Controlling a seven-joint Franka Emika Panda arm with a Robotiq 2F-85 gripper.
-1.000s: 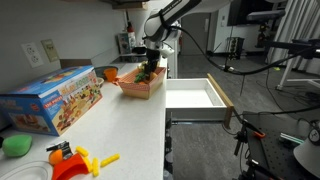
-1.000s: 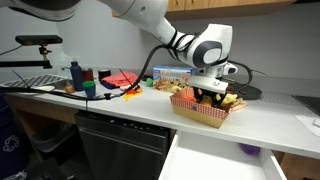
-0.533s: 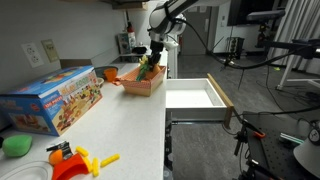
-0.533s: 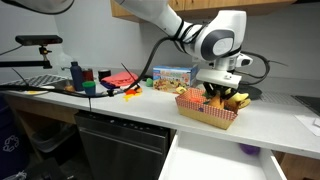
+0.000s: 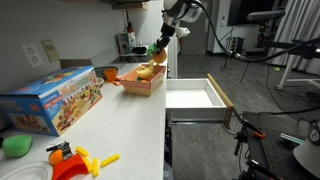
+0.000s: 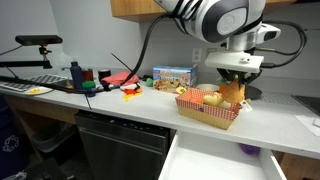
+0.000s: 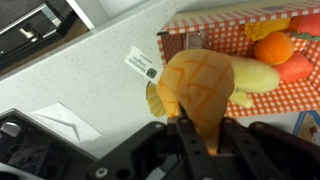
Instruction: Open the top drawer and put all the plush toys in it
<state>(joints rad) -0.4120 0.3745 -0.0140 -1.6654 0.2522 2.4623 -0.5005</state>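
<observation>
I need to move my gripper off the orange basket [image 5: 140, 82] next and down over the drawer's white inside to release the plush toy, since the drawer is open and nearly empty.
My gripper [image 7: 200, 135] is shut on an orange-yellow plush toy [image 7: 200, 80] with a crosshatched top. It hangs lifted above the orange basket [image 5: 140, 82], and both exterior views show the gripper [image 5: 160, 45] [image 6: 232, 92] holding it. More plush toys, one orange [image 7: 273, 47] and one yellow [image 7: 252, 76], lie on the basket's red-checked lining [image 7: 275, 100]. The top drawer [image 5: 195, 95] stands pulled open with a white inside, beside the counter. In an exterior view its near corner [image 6: 215, 165] shows below the counter. A green rounded toy [image 5: 15, 145] lies on the counter's near end.
A colourful toy box [image 5: 55, 98] lies on the counter, and yellow-and-orange plastic pieces [image 5: 75, 160] sit near the front. A blue bottle [image 6: 75, 75], a green block [image 6: 88, 88] and red items [image 6: 120, 80] stand further along. A small purple thing [image 6: 248, 150] lies in the drawer.
The gripper closed on the orange-yellow plush toy inside the basket and rose with it, so the toy now hangs above the basket.
</observation>
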